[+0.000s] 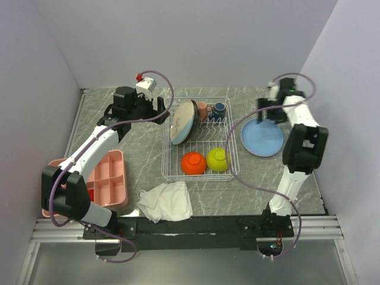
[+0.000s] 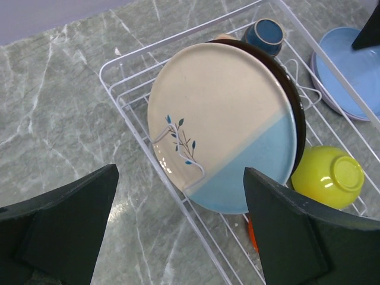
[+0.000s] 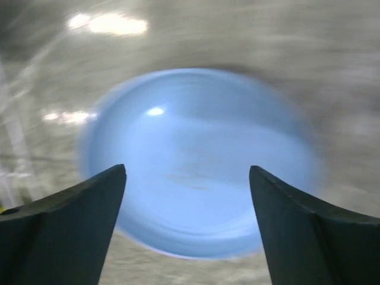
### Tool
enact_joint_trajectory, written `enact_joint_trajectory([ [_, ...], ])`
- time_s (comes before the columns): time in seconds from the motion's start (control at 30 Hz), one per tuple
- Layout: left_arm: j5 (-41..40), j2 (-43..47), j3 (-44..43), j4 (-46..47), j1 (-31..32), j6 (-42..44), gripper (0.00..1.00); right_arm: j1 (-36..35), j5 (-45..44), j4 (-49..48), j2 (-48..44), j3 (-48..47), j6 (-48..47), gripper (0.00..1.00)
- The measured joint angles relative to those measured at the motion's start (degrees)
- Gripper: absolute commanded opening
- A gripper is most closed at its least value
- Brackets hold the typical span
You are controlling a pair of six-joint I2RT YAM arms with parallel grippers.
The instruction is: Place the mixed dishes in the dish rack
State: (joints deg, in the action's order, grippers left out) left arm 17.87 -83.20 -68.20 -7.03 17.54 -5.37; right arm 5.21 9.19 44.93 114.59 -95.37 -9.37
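Observation:
The light-blue plate's wall-side rim is below my right gripper and to its right in the top view. My right gripper should move sideways and down onto that rim.
The dish rack [image 1: 233, 155] stands mid-table. In it the cream-and-blue plate [image 2: 225, 124] stands on edge at the left. The pink mug [image 1: 203, 110] and the dark-blue mug [image 2: 264, 32] sit at the back. The orange bowl [image 1: 193, 163] and the lime-green bowl [image 2: 326, 178] lie upside down at the front. My left gripper [image 2: 181, 172] hangs open just left of the standing plate, holding nothing. Right of the rack the light-blue plate [image 3: 202, 160] lies flat on the table, with a lavender plate's rim [image 2: 333, 104] showing under it. My right gripper [image 3: 187, 169] is open above it; that view is blurred.
The pink divided tray [image 1: 110, 178] lies at the near left, beside the left arm's base. A crumpled white cloth [image 1: 166, 200] lies in front of the rack. Walls close in the table at the back and on both sides.

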Motion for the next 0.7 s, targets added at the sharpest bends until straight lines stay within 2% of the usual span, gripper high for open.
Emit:
enact_joint_trajectory([
  [0.1, 1.7, 0.0, 0.0, 0.6, 0.0, 0.0, 0.93, 8.5, 0.2, 0.1, -0.2, -3.4, -1.4, 0.98],
  [0.2, 3.1, -0.4, 0.0, 1.6, 0.0, -0.3, 0.92, 13.5, -0.9, 0.1, -0.1, -3.8, -3.1, 0.96],
  [0.5, 4.4, -2.9, -0.1, 3.1, 0.2, -1.3, 0.92, 14.6, -0.9, 1.4, 5.1, -6.0, -7.3, 0.93],
  [0.6, 4.3, -2.9, -0.1, 3.3, 0.3, -1.3, 0.92, 14.8, -0.9, 1.9, 7.5, -6.6, -8.3, 0.85],
  [0.7, 4.3, -3.0, -0.1, 3.3, 0.3, -1.3, 0.92, 14.9, -0.9, 2.4, 9.3, -6.6, -9.0, 0.71],
])
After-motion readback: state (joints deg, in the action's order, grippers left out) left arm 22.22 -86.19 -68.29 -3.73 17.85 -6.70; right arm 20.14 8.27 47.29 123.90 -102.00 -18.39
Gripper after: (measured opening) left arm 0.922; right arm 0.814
